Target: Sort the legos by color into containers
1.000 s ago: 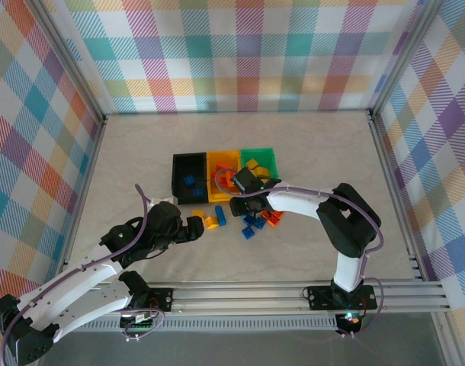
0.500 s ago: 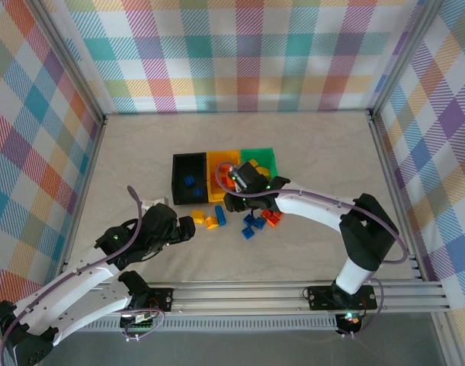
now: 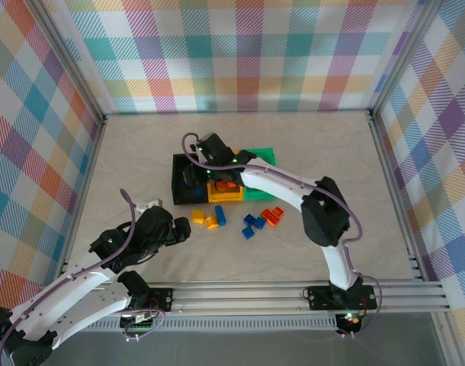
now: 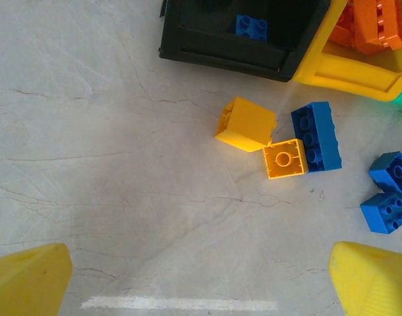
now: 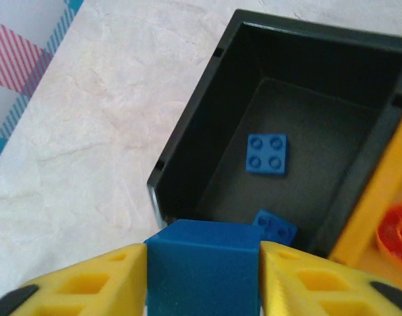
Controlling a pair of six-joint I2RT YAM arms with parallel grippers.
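The left gripper will reach outward and lower its open fingers to both sides of the yellow lego nearest the black container, since that lego lies outward of and below the gripper.
My right gripper [image 5: 202, 280] is shut on a blue lego [image 5: 202, 260], its yellow fingers [image 5: 89, 286] pressed on both sides. It hangs over the near-left corner of the black container [image 5: 319, 131], where two blue legos [image 5: 267, 153] lie. From above, the right gripper [image 3: 194, 169] is over the black container [image 3: 176, 179], which is joined to the yellow container [image 3: 226, 196] and the green container [image 3: 257, 155]. My left gripper [image 3: 183, 232] is open above bare table, short of two yellow legos [image 4: 246, 124] and a blue lego [image 4: 316, 136].
More blue legos [image 3: 253, 224] and orange-red legos [image 3: 272, 216] lie loose on the table right of the yellow ones. Orange legos [image 4: 372, 26] fill the yellow container. Checked walls and metal rails enclose the table; bare surface lies left of the containers.
The right arm has swung left from the loose pile to above the black container, carrying a blue lego. The left arm has drawn back a little toward its base.
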